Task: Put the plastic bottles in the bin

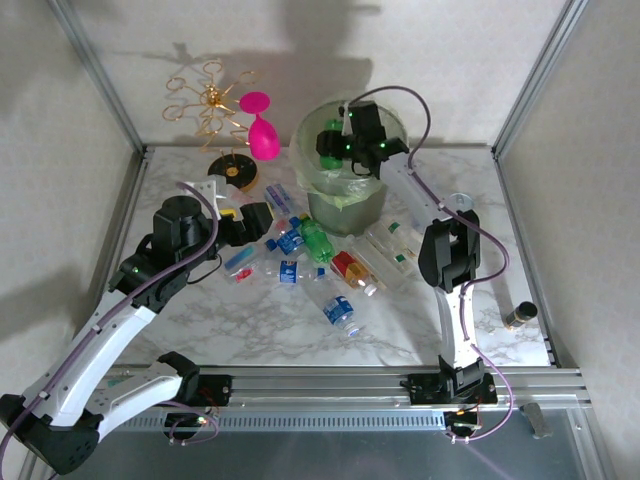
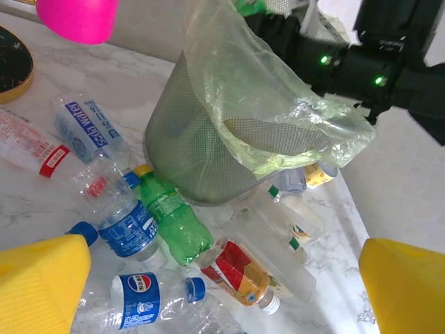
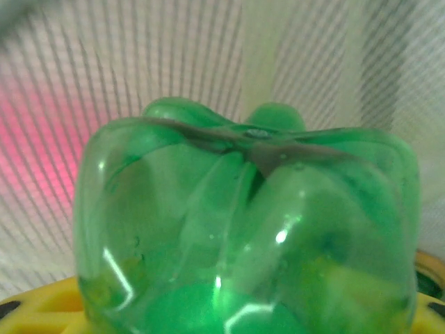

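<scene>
My right gripper should stay over the bin's opening next and then open to release the green plastic bottle, because the lined opening is right below the gripper.
My right gripper (image 1: 342,148) hangs over the mouth of the bin (image 1: 345,205), shut on a green plastic bottle (image 1: 329,143). In the right wrist view the bottle's lobed base (image 3: 243,223) sits close in front of the bin's mesh wall (image 3: 139,62). My left gripper (image 1: 262,222) stands open just left of the heap of bottles, its yellow fingers (image 2: 42,285) wide apart with nothing between them. Below it lie a green Sprite bottle (image 2: 174,219), a red-labelled bottle (image 2: 240,271), a Pepsi bottle (image 2: 142,299) and a blue-labelled one (image 2: 118,209), all beside the bin (image 2: 188,139).
A pink goblet (image 1: 262,130), a gold wire stand (image 1: 210,100) and a black-and-gold disc (image 1: 235,172) stand at the back left. More clear bottles (image 1: 390,245) lie right of the bin. A small can (image 1: 520,316) stands near the right edge. Metal frame posts bound the table.
</scene>
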### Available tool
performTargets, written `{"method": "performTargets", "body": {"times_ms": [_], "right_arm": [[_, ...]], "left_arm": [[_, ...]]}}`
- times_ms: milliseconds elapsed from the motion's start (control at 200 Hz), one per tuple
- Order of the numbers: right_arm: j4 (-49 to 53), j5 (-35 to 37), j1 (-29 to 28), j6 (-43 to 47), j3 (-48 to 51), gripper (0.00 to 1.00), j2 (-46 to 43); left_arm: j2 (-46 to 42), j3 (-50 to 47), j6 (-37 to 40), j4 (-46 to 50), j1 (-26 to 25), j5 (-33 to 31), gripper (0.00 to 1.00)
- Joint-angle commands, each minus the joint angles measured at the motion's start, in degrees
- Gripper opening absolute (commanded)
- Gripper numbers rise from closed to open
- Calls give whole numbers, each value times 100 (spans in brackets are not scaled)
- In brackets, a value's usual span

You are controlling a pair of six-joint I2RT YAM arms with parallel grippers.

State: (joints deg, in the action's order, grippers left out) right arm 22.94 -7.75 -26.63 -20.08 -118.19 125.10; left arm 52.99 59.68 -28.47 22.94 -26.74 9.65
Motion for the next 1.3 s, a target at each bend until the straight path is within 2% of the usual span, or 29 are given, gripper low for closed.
{"method": "performTargets", "body": {"times_ms": [0,185,436,921,1156,1292], "right_arm": [[-271,25,-94,110,415,42,-346],[133,-81,-86,305,100,46,12],[382,-113,-73,412,-184,71,159],[881,9,85,567,-985,72,-328],[910,285,143,560,-841,72,-1381],[695,370,97,371,-41,72,-2313]], "left_arm": [[-63,-88,96,-84,55,-49,99],[-71,-86,96,-75,62,-73,99],[-72,-1,105,-4,56,-178,99],[-224,142,-32,194,55,-403,99],[-466,255,-299,539,57,-486,97],[-550,224,-625,963,62,-866,98]]}}
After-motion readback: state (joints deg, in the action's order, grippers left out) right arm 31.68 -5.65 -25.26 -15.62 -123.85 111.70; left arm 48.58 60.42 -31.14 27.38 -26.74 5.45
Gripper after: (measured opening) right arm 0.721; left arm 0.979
